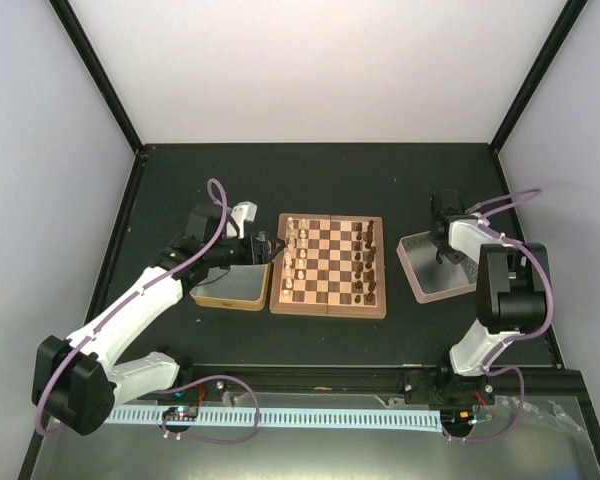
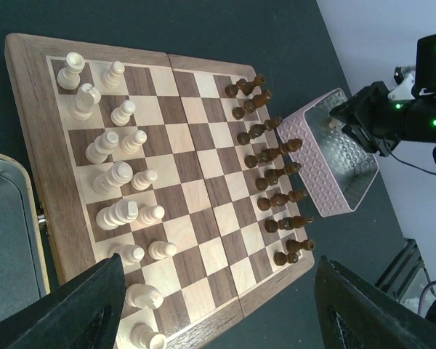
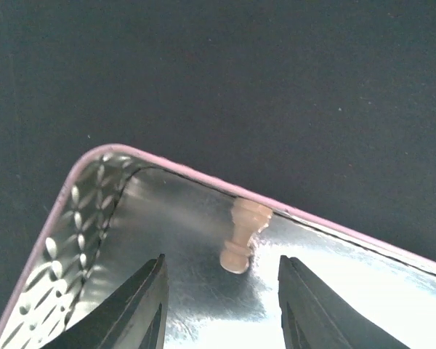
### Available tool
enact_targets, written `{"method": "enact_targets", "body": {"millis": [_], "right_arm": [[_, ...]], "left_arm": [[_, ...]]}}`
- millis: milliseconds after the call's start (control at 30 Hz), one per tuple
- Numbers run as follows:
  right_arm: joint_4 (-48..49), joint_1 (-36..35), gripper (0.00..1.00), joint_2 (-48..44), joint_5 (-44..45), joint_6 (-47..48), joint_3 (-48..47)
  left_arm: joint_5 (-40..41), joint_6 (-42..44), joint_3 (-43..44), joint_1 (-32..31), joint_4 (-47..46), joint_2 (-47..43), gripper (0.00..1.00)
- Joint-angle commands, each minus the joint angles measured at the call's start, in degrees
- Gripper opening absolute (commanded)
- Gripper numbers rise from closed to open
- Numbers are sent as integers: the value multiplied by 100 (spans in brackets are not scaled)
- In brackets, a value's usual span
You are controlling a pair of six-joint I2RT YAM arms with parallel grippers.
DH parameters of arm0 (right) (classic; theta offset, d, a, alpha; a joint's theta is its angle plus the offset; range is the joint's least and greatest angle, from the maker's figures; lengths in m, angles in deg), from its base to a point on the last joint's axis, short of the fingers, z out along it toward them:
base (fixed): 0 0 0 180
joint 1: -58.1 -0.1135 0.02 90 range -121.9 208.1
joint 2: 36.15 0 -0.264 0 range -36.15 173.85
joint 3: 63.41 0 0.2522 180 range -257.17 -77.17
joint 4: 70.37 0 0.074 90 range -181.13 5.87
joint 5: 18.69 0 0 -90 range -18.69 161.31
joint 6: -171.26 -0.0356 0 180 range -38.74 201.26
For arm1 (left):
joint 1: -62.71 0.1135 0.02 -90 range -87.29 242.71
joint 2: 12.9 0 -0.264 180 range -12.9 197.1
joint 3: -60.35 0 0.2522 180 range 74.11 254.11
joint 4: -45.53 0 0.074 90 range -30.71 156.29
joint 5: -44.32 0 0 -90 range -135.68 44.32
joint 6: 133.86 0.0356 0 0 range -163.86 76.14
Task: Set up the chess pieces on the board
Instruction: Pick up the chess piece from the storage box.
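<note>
My right gripper will next move its fingers down toward the tray's far side, and then close them around the stem of the pale chess piece.
The board (image 1: 328,308) lies in the middle of the table. Pale chess pieces (image 1: 292,255) fill its two left columns and dark ones (image 1: 363,262) its two right columns. In the left wrist view the pale pieces (image 2: 116,174) and dark pieces (image 2: 276,174) stand on the board (image 2: 203,160). My left gripper (image 1: 265,243) (image 2: 218,316) hovers open and empty over the board's left edge. My right gripper (image 1: 442,256) (image 3: 221,294) is open inside the tray (image 3: 102,156). One pale piece (image 3: 241,236) lies on its side against the tray's far wall, just ahead of the fingertips and untouched.
A gold-tan tin (image 1: 230,295) (image 2: 7,240) sits against the board's left side, under my left arm. The pink-rimmed silver tray (image 1: 420,275) (image 2: 312,167) stands to the right of the board. Black frame rails border the table.
</note>
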Motion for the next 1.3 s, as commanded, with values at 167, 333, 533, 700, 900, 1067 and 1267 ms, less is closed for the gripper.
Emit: {"method": "enact_targets", "body": {"millis": [167,333,533,700,900,1067,1267], "right_arm": [[-459,96,40,393,264,-502,-574],[-546,212,37,474,-105,-612,-541],[-604,346,35,624,-388,-586,-590],[-668,547,30,677,-517,-547,-578],[-653,654,16,721,-585,-427,-628],[-551,655,1,633,-859,-140,-577],[-392,636,1,-253,-1511,259,-79]], "left_arm": [[1,180,330,10,40,25,73],[-6,162,377,14,98,48,73],[-2,156,455,10,158,92,73],[-5,154,524,15,200,150,73],[-12,156,566,14,200,219,73],[-24,143,591,15,194,244,73],[-56,114,568,15,184,246,73]]}}
